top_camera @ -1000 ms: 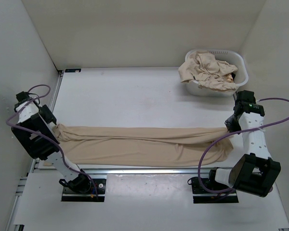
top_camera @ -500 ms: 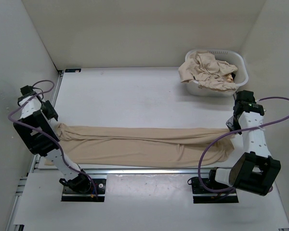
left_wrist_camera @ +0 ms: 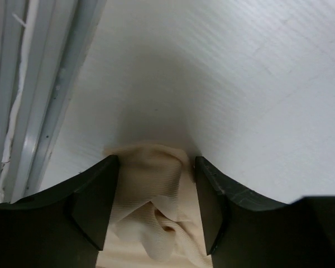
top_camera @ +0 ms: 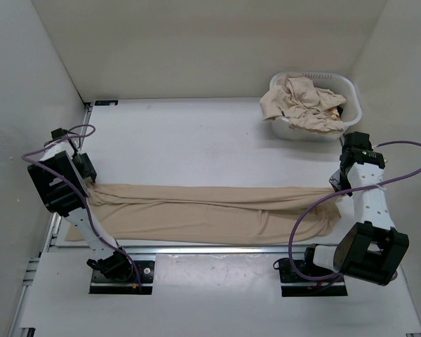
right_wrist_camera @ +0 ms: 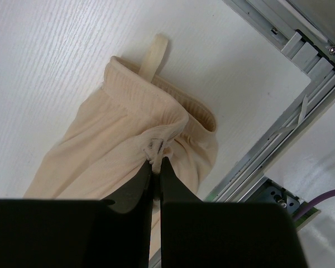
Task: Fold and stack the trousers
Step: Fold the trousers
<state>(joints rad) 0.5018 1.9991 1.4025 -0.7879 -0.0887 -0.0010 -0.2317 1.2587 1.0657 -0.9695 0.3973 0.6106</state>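
Observation:
The robot's right gripper is holding the pinched waistband and next needs to pull it back over the trousers' uncovered near corner (top_camera: 328, 229) to spread out the bunched upper layer, then let go.
Beige trousers (top_camera: 210, 210) lie stretched in a long band across the near part of the table. The left gripper (top_camera: 85, 180) is at their left end. In the left wrist view this gripper (left_wrist_camera: 156, 162) is open, and the bunched leg end (left_wrist_camera: 151, 184) lies loose between its dark fingers (left_wrist_camera: 95, 195) on the table. The right gripper (top_camera: 335, 184) is at the right end. In the right wrist view it (right_wrist_camera: 155, 163) is shut on a pinch of the ribbed waistband (right_wrist_camera: 162, 131), with a drawstring tab (right_wrist_camera: 153, 53) beyond.
A white laundry basket (top_camera: 351, 95) stands at the far right corner, heaped with more beige clothing (top_camera: 298, 102). Aluminium rails run along the left edge (left_wrist_camera: 50, 89) and the right edge (right_wrist_camera: 279, 139) of the table. Side walls stand close to both arms.
The left arm's wrist and upper links have swung toward the far side and right, over the trousers' left end. The trousers stay stretched out, and the right arm has barely moved.

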